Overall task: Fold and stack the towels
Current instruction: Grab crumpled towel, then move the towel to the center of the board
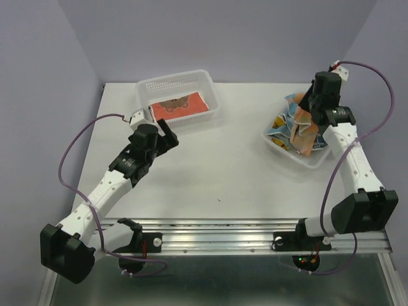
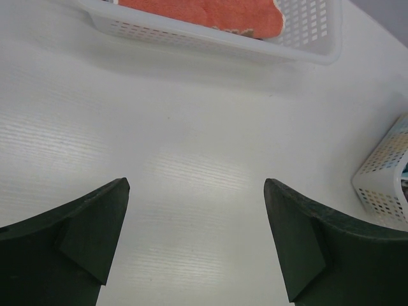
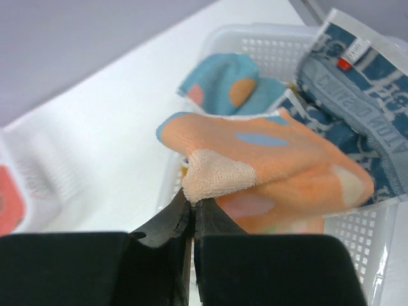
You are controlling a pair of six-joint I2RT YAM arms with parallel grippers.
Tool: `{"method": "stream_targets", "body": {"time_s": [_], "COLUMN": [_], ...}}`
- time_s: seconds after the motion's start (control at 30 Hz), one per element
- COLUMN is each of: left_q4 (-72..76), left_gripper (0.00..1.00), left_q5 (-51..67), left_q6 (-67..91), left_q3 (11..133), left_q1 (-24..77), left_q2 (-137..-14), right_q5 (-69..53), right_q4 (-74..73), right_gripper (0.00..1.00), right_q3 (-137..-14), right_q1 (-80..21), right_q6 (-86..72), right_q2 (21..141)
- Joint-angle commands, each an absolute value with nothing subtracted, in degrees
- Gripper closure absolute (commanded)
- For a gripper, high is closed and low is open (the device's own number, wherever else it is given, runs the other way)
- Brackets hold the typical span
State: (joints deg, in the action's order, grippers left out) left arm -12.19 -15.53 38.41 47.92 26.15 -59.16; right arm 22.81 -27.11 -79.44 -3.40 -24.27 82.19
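Next, my right gripper rises from the basket and crosses toward the middle of the table. It then lowers back toward the rail with the orange towel, as that stretch of table lies bare.
My right gripper is shut on a corner of the orange towel with coloured dots, which hangs lifted over the right basket. Below it in that basket lie a navy patterned towel and a light blue spotted towel. From above, the orange dotted towel dangles under the right gripper. A folded red-orange towel lies flat in the left basket. My left gripper hovers open over bare table, with nothing between its fingers, just in front of that left basket.
The white table stretches between the two baskets. Its near edge ends at the metal rail with both arm bases. Purple cables loop beside each arm. Grey walls close in the back and sides.
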Motion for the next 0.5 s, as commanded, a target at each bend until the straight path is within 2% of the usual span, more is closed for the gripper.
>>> {"method": "stream_targets", "body": {"time_s": [0.0,0.13,0.17,0.27,0.37,0.47], "left_q4": [-10.0,-11.5,-11.9,-13.0,-15.1,-18.0], "left_gripper": [0.01,0.01,0.01,0.01,0.01,0.01], "left_q5": [-15.0,-14.2,-14.1,-13.7,-14.1,-14.4], "left_q6": [39.1,40.3,41.2,42.5,43.5,45.4], "left_q3": [47.6,46.7,46.4,45.4,44.5,43.2], "left_q1": [26.3,26.3,26.3,26.3,26.3,26.3], "left_q2": [-56.7,-54.7,-53.6,-51.3,-48.7,-45.6], "right_q5": [9.2,-5.0,-5.4,-0.8,-0.6,6.1], "right_q4": [-32.9,-34.4,-34.8,-38.1,-38.5,-38.5], "right_gripper": [0.99,0.99,0.99,0.99,0.99,0.99], "right_q3": [-88.8,-93.2,-94.4,-101.6,-107.2,-110.2], "right_q1": [-3.3,-8.0,-12.3,-24.6,-32.8,-40.1], "right_q6": [-22.9,-21.8,-21.4,-19.6,-20.0,-20.1], "right_q2": [78.0,75.8,75.9,79.4,82.6,84.1]}}
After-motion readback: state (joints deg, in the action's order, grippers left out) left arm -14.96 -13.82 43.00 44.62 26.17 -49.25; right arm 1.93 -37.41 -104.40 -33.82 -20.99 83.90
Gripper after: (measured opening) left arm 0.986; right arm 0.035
